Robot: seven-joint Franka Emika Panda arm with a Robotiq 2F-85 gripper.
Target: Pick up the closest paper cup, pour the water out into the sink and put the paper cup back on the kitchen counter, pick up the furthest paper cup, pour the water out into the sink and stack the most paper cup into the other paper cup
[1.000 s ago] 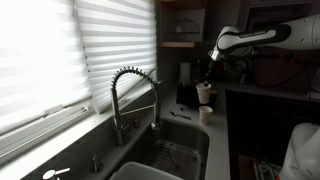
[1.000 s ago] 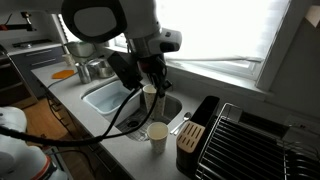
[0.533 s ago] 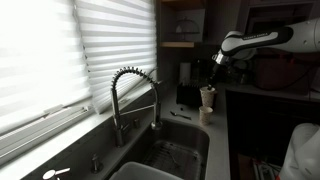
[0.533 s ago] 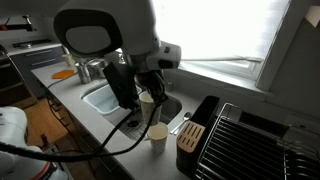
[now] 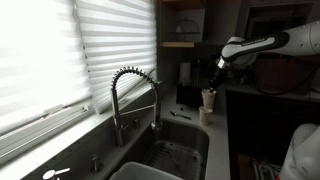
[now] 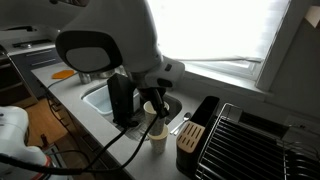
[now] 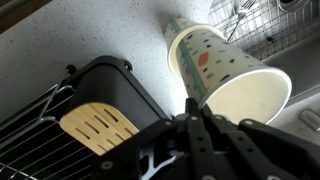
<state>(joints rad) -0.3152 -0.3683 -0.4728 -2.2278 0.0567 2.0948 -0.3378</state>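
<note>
My gripper shifts slightly over the second cup's opening (image 6: 159, 136) (image 7: 181, 58) next and releases the dotted cup's near rim, because this cup hangs upright just above it.
My gripper (image 7: 192, 108) is shut on the rim of a white paper cup (image 7: 225, 70) with coloured dots. It holds the cup upright, its open mouth toward the wrist camera. In both exterior views the gripper (image 5: 214, 82) (image 6: 156, 98) holds this cup (image 5: 208, 97) (image 6: 151, 108) just above a second paper cup (image 5: 206, 114) (image 6: 157, 135). That second cup stands on the pale grey kitchen counter (image 5: 219, 145) (image 6: 120, 137) (image 7: 120, 30). The sink (image 5: 172, 155) (image 6: 100, 98) with its coiled faucet (image 5: 130, 85) lies beside the cups. I cannot tell whether the cups touch.
A black utensil holder with a wooden slotted block (image 7: 95, 122) (image 6: 192, 134) stands right beside the cups. A wire dish rack (image 6: 255, 140) is behind it. A wire grid (image 7: 262, 28) lies in the sink. Window blinds (image 5: 60, 50) run along the wall.
My gripper has carried the held cup away from the sink and lowered it toward the cup standing on the counter. The standing cup has not moved.
</note>
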